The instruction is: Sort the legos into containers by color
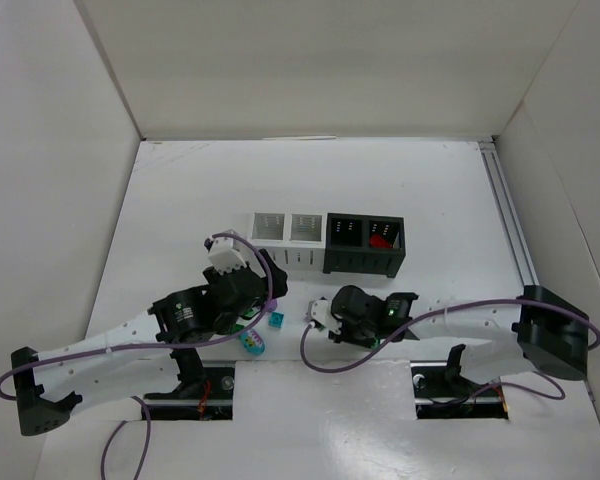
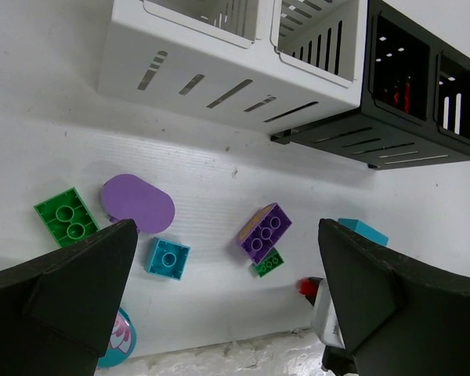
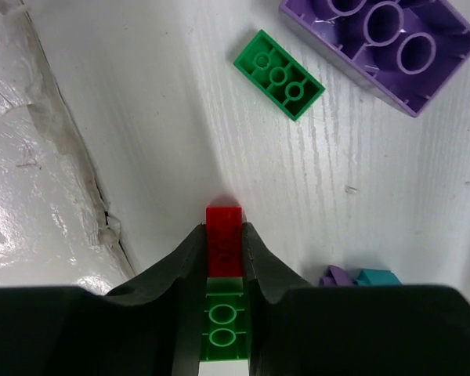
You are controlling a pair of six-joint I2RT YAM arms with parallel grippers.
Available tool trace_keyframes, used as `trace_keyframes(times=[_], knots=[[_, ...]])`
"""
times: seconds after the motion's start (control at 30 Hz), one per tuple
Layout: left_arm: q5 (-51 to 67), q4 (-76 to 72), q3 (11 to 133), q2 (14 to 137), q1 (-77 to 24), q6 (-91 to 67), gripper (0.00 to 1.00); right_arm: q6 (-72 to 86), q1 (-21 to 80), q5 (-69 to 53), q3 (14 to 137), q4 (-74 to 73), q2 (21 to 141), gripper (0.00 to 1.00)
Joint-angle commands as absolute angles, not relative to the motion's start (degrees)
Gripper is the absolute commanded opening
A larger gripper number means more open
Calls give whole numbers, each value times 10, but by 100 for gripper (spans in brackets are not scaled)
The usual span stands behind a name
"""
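Observation:
Next, my right gripper moves up and outward over the black container to release the small red lego (image 3: 223, 235) with its color.
In the right wrist view my right gripper (image 3: 223, 231) is shut on a small red lego (image 3: 223, 235) at table level. A green lego (image 3: 223, 323) sits right behind it on the table, not held by the fingers. Ahead of it lie a small green brick (image 3: 280, 74) and a purple brick (image 3: 384, 47). My left gripper (image 2: 227, 227) hangs open above the pile with nothing between its fingers. Below it lie a green brick (image 2: 66, 217), a purple oval piece (image 2: 138, 203), a teal brick (image 2: 168, 258) and the purple brick (image 2: 264, 231). From above, the right gripper (image 1: 318, 316) is just right of the left gripper (image 1: 260, 292).
A white two-cell container (image 1: 288, 238) and a black two-cell container (image 1: 365, 243) stand side by side behind the pile; red pieces (image 1: 383, 240) lie in the black one's right cell. A teal round piece with a pink flower (image 2: 117, 337) lies near the table's taped front seam (image 3: 70, 180).

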State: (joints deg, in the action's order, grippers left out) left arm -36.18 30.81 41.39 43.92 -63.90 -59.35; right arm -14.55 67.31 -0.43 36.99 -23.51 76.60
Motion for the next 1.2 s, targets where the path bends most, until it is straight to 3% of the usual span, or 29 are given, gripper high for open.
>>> trace_keyframes(times=[0.0,0.1,0.23,0.47,0.7,0.87,1.0,1.17], knots=[[-367,303,432,438,-637,-582,100,-163,679,-2,402,-226,731,18],[-361,298,432,438,-637,-577,100,-183,679,-2,436,-246,706,12],[-356,298,432,432,-637,-562,100,-193,673,35,492,-292,688,12],[-310,244,421,456,-637,-508,100,-259,517,77,589,-322,656,12],[-184,145,415,513,-606,-404,100,-288,377,43,629,-322,673,12],[-149,102,410,536,-606,-345,100,-294,329,19,629,-303,692,20],[-142,110,416,569,-606,-338,100,-294,311,2,629,-298,698,33],[-116,115,416,626,-606,-344,100,-301,311,-6,618,-298,685,68]])
